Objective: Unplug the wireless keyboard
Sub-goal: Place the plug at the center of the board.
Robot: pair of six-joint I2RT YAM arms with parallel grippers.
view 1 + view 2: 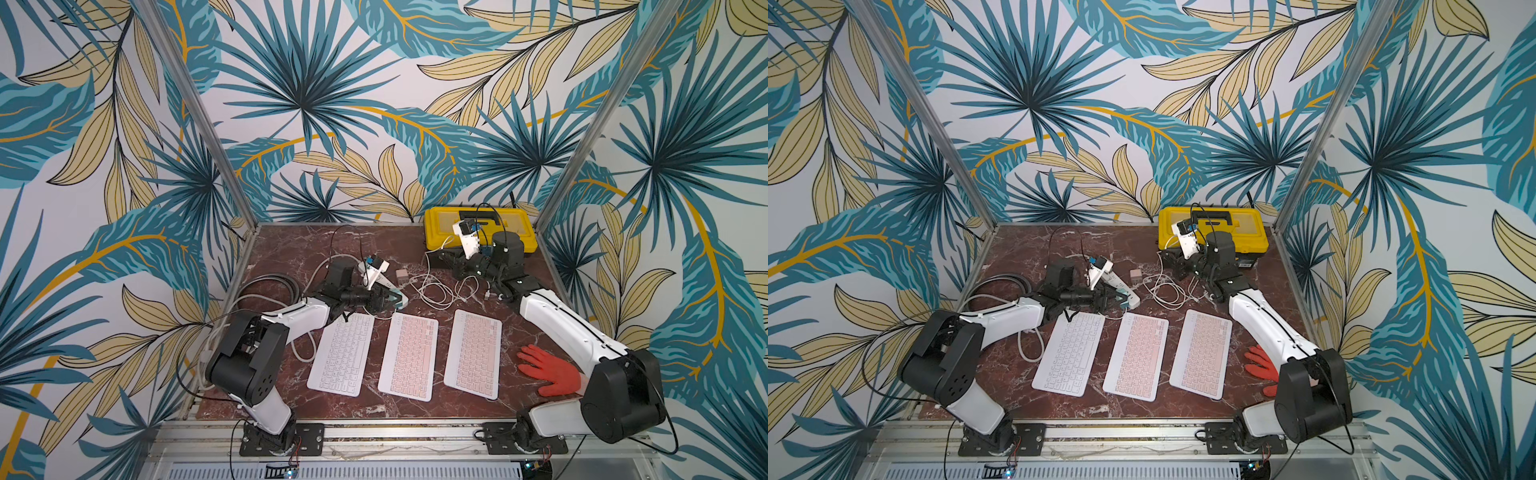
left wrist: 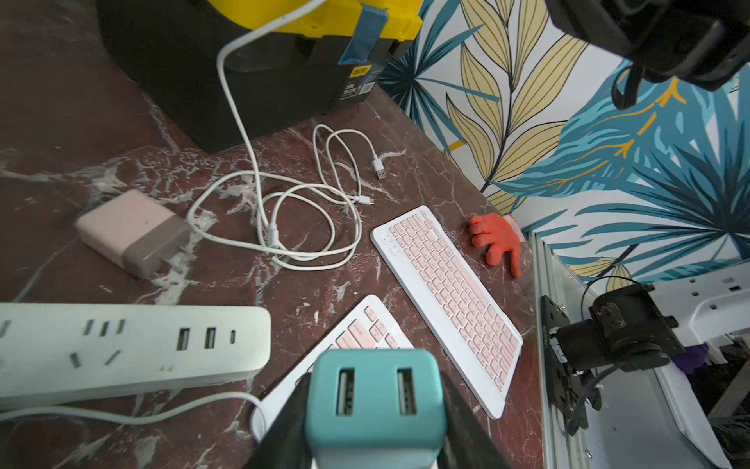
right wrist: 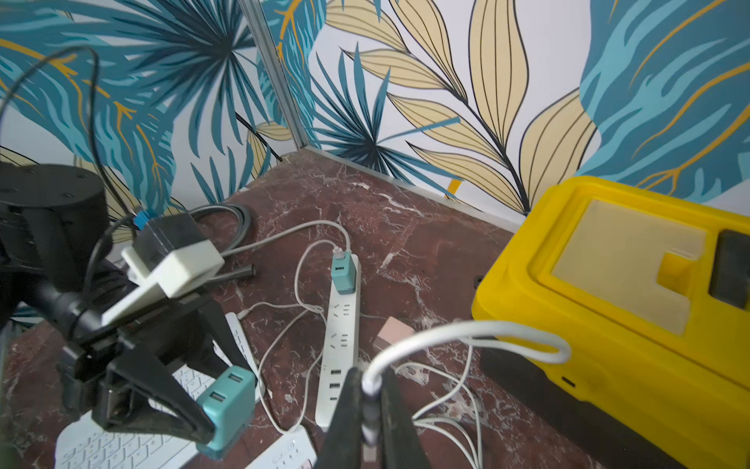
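The tabletop [image 1: 1125,268] [image 2: 50,228] beside the pink charger is below and outward, so the left gripper should swing outward and down to that spot next to let go.
Three slim keyboards lie side by side in both top views: a white one [image 1: 343,353], a pink-keyed middle one [image 1: 409,356] and a pink-keyed right one [image 1: 473,353]. My left gripper [image 2: 375,406] is shut on a teal two-port charger [image 2: 375,390] with both ports empty, held over the keyboards' far ends next to the white power strip [image 2: 121,353]. My right gripper [image 3: 369,414] is shut on the plug end of a white cable [image 3: 466,331], in front of the yellow toolbox [image 3: 608,304]. Its far end is hidden.
A second teal charger [image 3: 343,276] sits plugged into the power strip [image 3: 339,345], with a cable leading toward the keyboards. A pink charger [image 2: 134,233] and loose white cables [image 2: 284,211] lie behind the keyboards. A red glove [image 1: 548,370] lies at the right edge.
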